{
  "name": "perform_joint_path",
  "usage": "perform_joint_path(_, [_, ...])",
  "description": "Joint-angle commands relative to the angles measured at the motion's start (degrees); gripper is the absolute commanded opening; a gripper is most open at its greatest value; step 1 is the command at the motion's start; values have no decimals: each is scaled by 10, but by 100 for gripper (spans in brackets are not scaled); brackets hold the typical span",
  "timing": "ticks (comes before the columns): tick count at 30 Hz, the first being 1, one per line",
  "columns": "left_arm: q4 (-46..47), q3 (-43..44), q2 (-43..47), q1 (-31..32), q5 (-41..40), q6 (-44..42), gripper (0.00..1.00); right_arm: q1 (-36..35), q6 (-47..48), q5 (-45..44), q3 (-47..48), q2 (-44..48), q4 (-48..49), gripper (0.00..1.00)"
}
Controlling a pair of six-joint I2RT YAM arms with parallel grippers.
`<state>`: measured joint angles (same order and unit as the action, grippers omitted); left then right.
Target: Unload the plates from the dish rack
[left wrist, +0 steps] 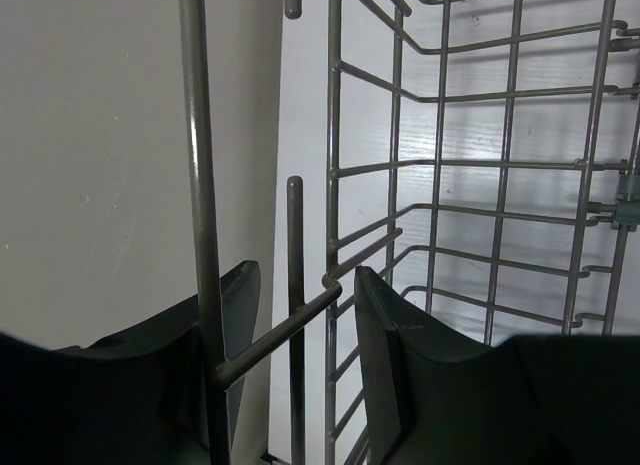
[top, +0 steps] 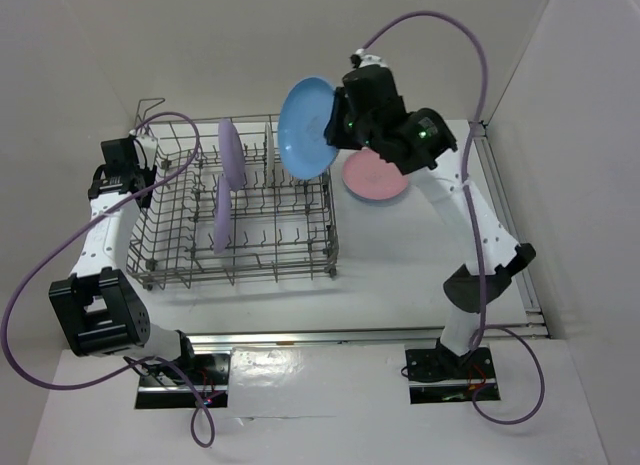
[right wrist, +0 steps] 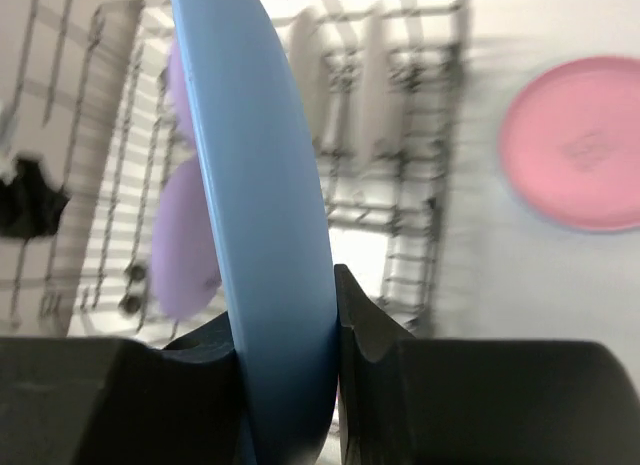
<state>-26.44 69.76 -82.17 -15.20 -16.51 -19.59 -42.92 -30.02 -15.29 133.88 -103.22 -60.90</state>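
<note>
The pink plate (top: 376, 176) lies flat and bare, so my right gripper will next go to the right in the top view and lower the blue plate (top: 306, 125) onto it.
My right gripper (top: 333, 135) is shut on the rim of a blue plate (top: 306, 125) and holds it on edge in the air above the far right corner of the grey wire dish rack (top: 300, 268). In the right wrist view the blue plate (right wrist: 262, 215) is clamped between the fingers (right wrist: 352, 315). A pink plate (top: 376, 176) lies flat on the table right of the rack. Two lavender plates (top: 230, 151) (top: 221, 221) and white ones (top: 268, 148) stand in the rack. My left gripper (top: 137, 163) is at the rack's far left wall, its jaws either side of the wall wires (left wrist: 295, 285).
The rack's raised wire handle (top: 150, 110) sits at its far left corner, beside the left gripper. White walls close in behind and to the right. A rail (top: 510, 220) runs along the table's right edge. Cables loop from both arms.
</note>
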Motion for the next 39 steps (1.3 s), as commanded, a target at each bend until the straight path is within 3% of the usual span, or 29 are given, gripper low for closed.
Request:
perform_joint_path(1, [33, -7, -14, -3, 4, -18, 56, 64, 31, -44, -18, 6, 2, 0])
perform_joint_path(3, [38, -7, -20, -3, -1, -24, 56, 120, 52, -5, -67, 32, 24, 0])
perform_joint_path(5, [38, -2, -26, -3, -6, -24, 56, 223, 65, 61, -145, 57, 95, 0])
perform_joint_path(7, [38, 5, -33, -3, -6, -24, 56, 313, 72, 172, -194, 63, 161, 0])
perform_joint_path(11, [33, 11, -46, -8, -11, -24, 56, 401, 77, 300, -284, 36, 224, 0])
perform_joint_path(16, [25, 28, -60, -8, -12, -29, 56, 426, 82, 388, -357, -19, 294, 0])
perform_joint_path(20, [19, 42, -73, -8, -12, -24, 56, 439, 60, 455, -398, -64, 408, 0])
perform_joint_path(27, [19, 29, -78, -8, -32, -29, 56, 444, 55, 486, -373, -163, 446, 0])
perform_joint_path(35, [19, 29, -89, -8, -32, -29, 56, 444, 60, 491, -345, -207, 450, 1])
perform_joint_path(37, [19, 29, -89, -8, -32, -24, 56, 444, 66, 473, -336, -212, 418, 14])
perform_joint_path(38, [19, 29, -89, -8, -32, -24, 56, 444, 71, 461, -336, -212, 409, 27])
perform_joint_path(39, [19, 29, -89, -8, -32, -24, 56, 444, 71, 461, -336, -212, 396, 48])
